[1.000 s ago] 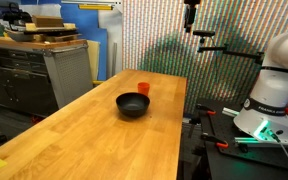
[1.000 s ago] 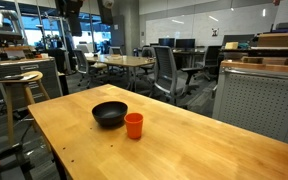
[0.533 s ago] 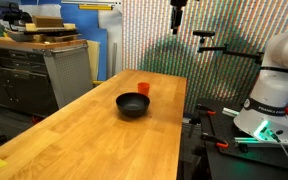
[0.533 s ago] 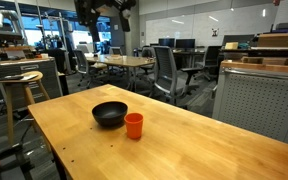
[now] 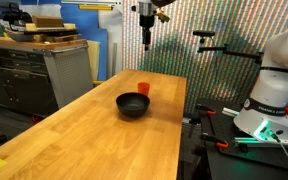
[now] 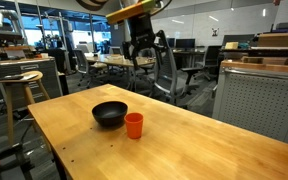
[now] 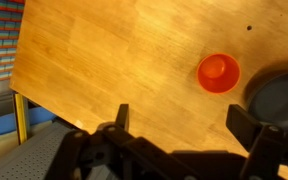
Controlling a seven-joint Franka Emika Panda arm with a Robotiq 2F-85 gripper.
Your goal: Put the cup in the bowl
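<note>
My gripper moves down and to its right in the wrist view to the cup next, with open fingers astride the cup's rim away from the bowl.
The small orange-red cup (image 5: 143, 88) (image 6: 133, 125) stands upright on the wooden table, right beside the black bowl (image 5: 132, 104) (image 6: 109, 113). In the wrist view the cup (image 7: 218, 72) shows from above, with the bowl (image 7: 279, 98) cut off at the right edge. My gripper (image 5: 146, 37) (image 6: 144, 62) hangs high above the table, well clear of both, open and empty. In the wrist view its two fingers (image 7: 180, 122) are spread wide over bare tabletop, below the cup.
The long wooden table (image 5: 104, 140) (image 6: 184, 140) carries only the cup and bowl. Cabinets (image 5: 34, 70) stand beside it, the robot base (image 5: 274, 90) at one side. A stool (image 6: 19, 85) and office chairs (image 6: 164, 70) stand beyond the table.
The arm has swung across and downward over the table, bringing my gripper closer above the cup and bowl. Cup and bowl have not moved.
</note>
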